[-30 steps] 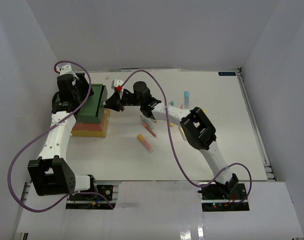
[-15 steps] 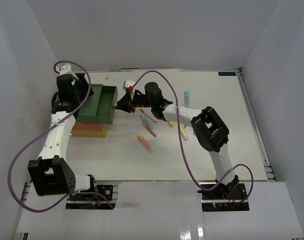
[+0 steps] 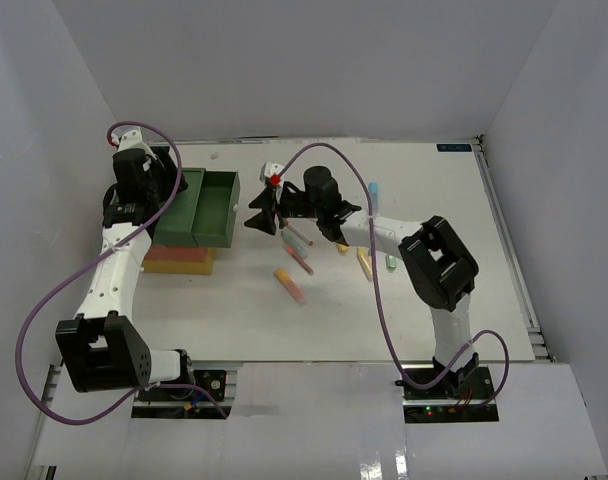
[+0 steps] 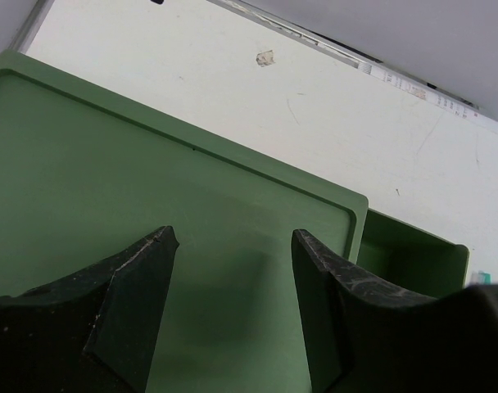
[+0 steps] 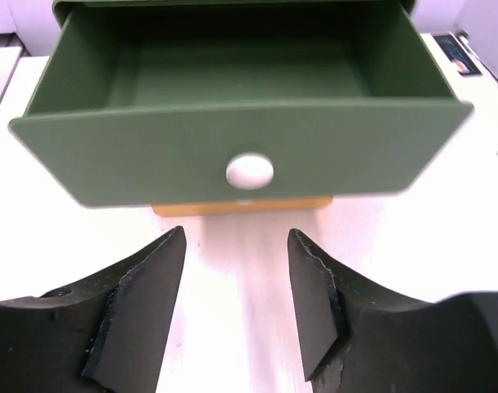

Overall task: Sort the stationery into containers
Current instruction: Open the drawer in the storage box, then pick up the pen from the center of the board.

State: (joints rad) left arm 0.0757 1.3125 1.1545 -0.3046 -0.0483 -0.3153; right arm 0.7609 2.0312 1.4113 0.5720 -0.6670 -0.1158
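Observation:
My right gripper needs to tilt away from the knob and down onto the slim pen beside the teal one, because the drawer (image 3: pixel 216 206) is already open and empty.
The containers (image 3: pixel 179 258) stand at the left as a stack, dark green over red/pink over yellow. The top green drawer (image 3: pixel 216 206) is pulled out and its inside shows empty in the right wrist view (image 5: pixel 241 74). Its white knob (image 5: pixel 250 171) faces my right gripper (image 5: pixel 235 246), which is open, empty and a little back from it; it also shows in the top view (image 3: pixel 256 218). My left gripper (image 4: pixel 233 246) is open over the green bin's top (image 4: pixel 151 180). Several pens lie right of the drawer: an orange one (image 3: pixel 289 283), a pink one (image 3: pixel 300 259), a teal one (image 3: pixel 296 238).
More pens lie under and beyond the right arm: a yellow one (image 3: pixel 365 265), a teal one (image 3: pixel 389 262), a blue one (image 3: pixel 372 190). The white table (image 3: pixel 424 310) is walled on three sides. A purple cable (image 3: pixel 379 300) loops off the right arm.
The green drawer has slid out to the right, pulled by my right gripper. The right gripper has let go of the knob and backed off to the right. The left arm has stayed put.

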